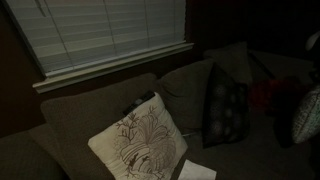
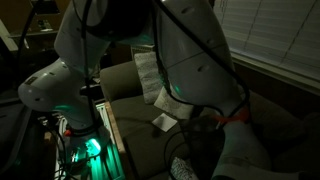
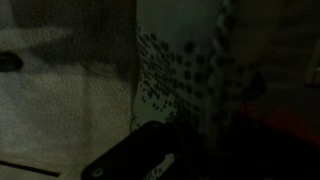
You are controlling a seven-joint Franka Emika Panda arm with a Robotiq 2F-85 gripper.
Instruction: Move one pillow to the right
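Note:
The robot's gripper will carry the pillow to its right in the wrist view and let go of it, because the sofa spot beside the red thing lies that way.
The pillow (image 3: 180, 60), light grey-white with small dark speckles, fills the upper middle of the dim wrist view and hangs folded right in front of the camera. My gripper (image 3: 190, 140) appears shut on the pillow. Only one dark finger shows, at the lower left, and the rest is lost in shadow. In an exterior view the pillow (image 1: 310, 115) stands tilted at the far right edge of the sofa. In an exterior view its speckled corner (image 2: 185, 165) shows low under my arm (image 2: 190, 50).
A cream pillow with a branch print (image 1: 135, 145) leans at the sofa's front middle and also shows in an exterior view (image 2: 150, 75). A dark patterned pillow (image 1: 228, 105) stands beside something red (image 1: 270, 95). A white paper (image 1: 197, 172) lies on the seat. Window blinds (image 1: 110, 30) hang behind.

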